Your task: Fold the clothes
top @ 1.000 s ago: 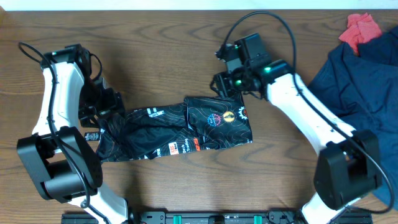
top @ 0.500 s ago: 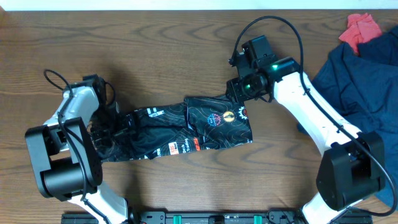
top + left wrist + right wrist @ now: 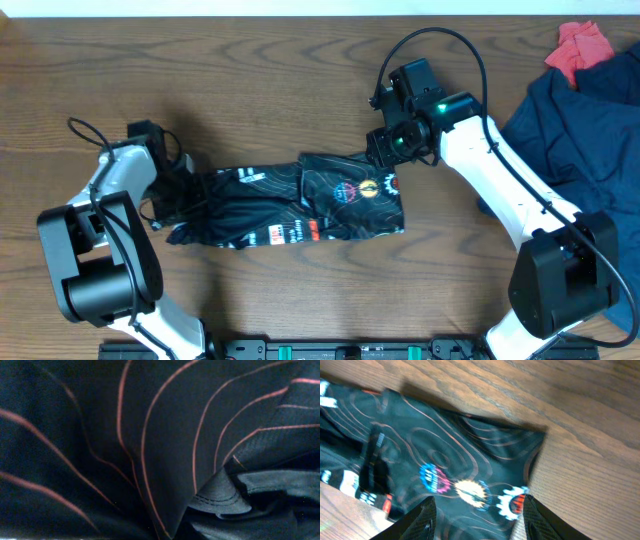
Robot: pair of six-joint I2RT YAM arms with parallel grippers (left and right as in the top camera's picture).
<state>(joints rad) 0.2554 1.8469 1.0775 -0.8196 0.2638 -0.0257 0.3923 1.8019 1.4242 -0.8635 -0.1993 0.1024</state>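
Note:
I will lift the bunched end of the still-long jersey toward the chest logos, which are right of my left gripper in the overhead view, and release it.
The black jersey (image 3: 300, 205) with fine orange contour lines lies as a long folded strip across the table's middle, chest logos (image 3: 365, 188) at its right end. My left gripper (image 3: 185, 195) sits low on the strip's bunched left end, shut on the fabric. The left wrist view is filled with black jersey cloth (image 3: 150, 435) and a hem (image 3: 225, 497); its fingers are hidden. My right gripper (image 3: 385, 150) hovers over the jersey's upper right corner, open. In the right wrist view the jersey (image 3: 445, 460) lies below the right gripper (image 3: 477, 525), nothing between the fingers (image 3: 422, 520).
A plain navy garment (image 3: 590, 130) is heaped at the table's right edge, with a small red cloth (image 3: 582, 45) at its top. Bare wood (image 3: 250, 80) lies behind the jersey and in front of it.
My left gripper has dropped onto the jersey's left end and shut; that end is now bunched and drawn in. The right gripper shifted slightly right a second ago, then held still.

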